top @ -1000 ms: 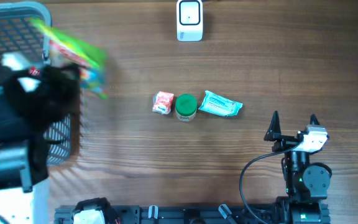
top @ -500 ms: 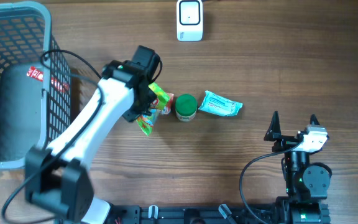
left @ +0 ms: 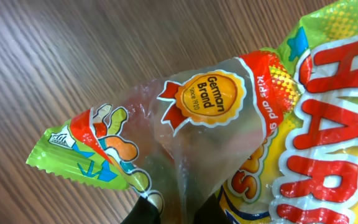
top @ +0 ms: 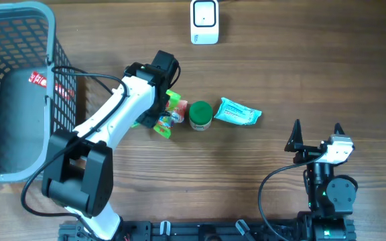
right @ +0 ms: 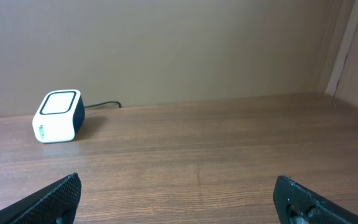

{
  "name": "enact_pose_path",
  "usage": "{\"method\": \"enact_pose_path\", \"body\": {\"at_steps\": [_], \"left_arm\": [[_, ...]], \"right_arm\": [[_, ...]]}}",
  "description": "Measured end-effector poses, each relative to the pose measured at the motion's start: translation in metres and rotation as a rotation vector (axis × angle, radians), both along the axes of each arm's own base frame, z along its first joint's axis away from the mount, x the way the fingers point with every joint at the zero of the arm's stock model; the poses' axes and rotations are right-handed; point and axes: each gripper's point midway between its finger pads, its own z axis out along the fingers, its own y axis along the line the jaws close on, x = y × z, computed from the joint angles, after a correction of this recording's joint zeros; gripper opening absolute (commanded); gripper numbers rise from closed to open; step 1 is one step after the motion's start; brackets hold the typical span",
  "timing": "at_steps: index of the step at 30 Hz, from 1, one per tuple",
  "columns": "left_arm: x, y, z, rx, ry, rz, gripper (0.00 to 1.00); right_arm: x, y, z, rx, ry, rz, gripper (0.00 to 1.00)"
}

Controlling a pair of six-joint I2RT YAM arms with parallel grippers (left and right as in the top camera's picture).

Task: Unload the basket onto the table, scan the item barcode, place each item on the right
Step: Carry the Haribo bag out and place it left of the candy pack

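Observation:
My left gripper moves the gummy bag [top: 163, 126] off the red-white packet it overlaps next, then lowers and releases it on the tabletop beside that packet.
A yellow-green gummy candy bag [top: 163, 126] hangs from my left gripper [top: 158, 110], just left of the row of small items at the table's middle. In the left wrist view the crumpled bag [left: 247, 112] fills the frame, and my left gripper [left: 176, 213] is shut on its clear film above the wood. No barcode shows on the visible side. The white scanner [top: 204, 21] stands at the far edge, seen also as the scanner [right: 58, 116] in the right wrist view. My right gripper [top: 317, 130] rests at the front right, open and empty, its fingertips [right: 64, 190] wide apart.
A green-lidded jar [top: 200, 114] and a teal packet [top: 238, 112] lie right of the bag; a small red-white packet [top: 177, 116] is partly covered by it. A grey wire basket [top: 47, 40] with a red item [top: 19, 120] stands at the left.
My left arm swung out of the basket area to the table's middle carrying the candy bag, then edged slightly further right. The right arm has not moved.

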Motion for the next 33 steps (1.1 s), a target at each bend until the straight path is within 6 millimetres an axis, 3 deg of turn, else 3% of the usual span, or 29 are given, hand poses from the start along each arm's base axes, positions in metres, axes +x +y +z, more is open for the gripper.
{"method": "enact_pose_path", "body": {"at_steps": [5, 9, 13, 17, 20, 25, 30, 31, 32, 33], "left_arm": [[0.021, 0.042, 0.004, 0.060, -0.067, 0.111, 0.09], [0.037, 0.053, 0.005, 0.056, -0.125, 0.151, 0.12], [0.043, 0.048, 0.003, 0.032, -0.144, 0.149, 0.12], [0.039, 0.043, -0.017, 0.037, -0.086, 0.136, 0.10], [0.030, 0.027, -0.043, 0.013, -0.005, 0.110, 0.06], [0.027, -0.004, -0.047, -0.036, -0.003, 0.046, 0.09], [0.021, -0.022, -0.048, -0.058, 0.016, -0.030, 0.41], [0.016, -0.016, -0.046, -0.052, 0.047, -0.032, 0.82], [0.014, -0.012, -0.043, -0.046, 0.061, -0.028, 1.00], [0.008, -0.005, -0.035, -0.033, 0.087, -0.033, 1.00]], "right_arm": [[0.000, 0.000, 0.000, 0.000, 0.000, 0.000, 1.00], [0.000, 0.000, 0.000, 0.000, 0.000, 0.000, 1.00], [0.000, 0.000, 0.000, 0.000, 0.000, 0.000, 1.00], [0.000, 0.000, 0.000, 0.000, 0.000, 0.000, 1.00], [0.000, 0.000, 0.000, 0.000, 0.000, 0.000, 1.00], [0.000, 0.000, 0.000, 0.000, 0.000, 0.000, 1.00], [0.000, 0.000, 0.000, 0.000, 0.000, 0.000, 1.00], [0.000, 0.000, 0.000, 0.000, 0.000, 0.000, 1.00], [0.000, 0.000, 0.000, 0.000, 0.000, 0.000, 1.00], [0.000, 0.000, 0.000, 0.000, 0.000, 0.000, 1.00]]}}
